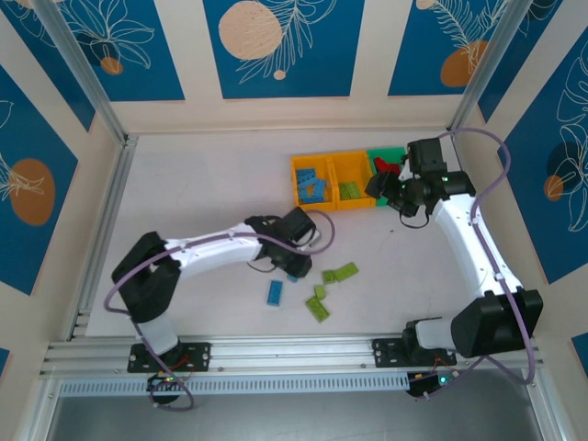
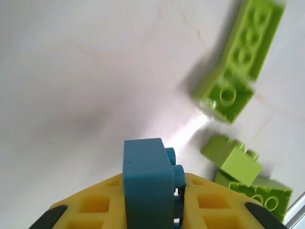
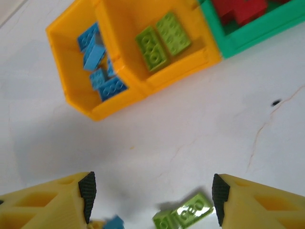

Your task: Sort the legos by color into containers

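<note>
The left gripper carries the blue lego up and outward over the orange bin with blue legos next, because that bin already holds its color.
My left gripper is shut on a blue lego, which stands upright between the yellow fingers just above the table. Lime green legos lie to its right. One more blue lego and loose green ones rest on the table in front. The three joined containers sit at the back: an orange bin with blue legos, an orange bin with two green legos, and a green bin with red ones. My right gripper hangs open and holds nothing, near the green bin.
White tabletop with a raised blue-panelled wall around it and a metal rail along the near edge. The loose legos lie between the two arms; bare table stretches left of the bins.
</note>
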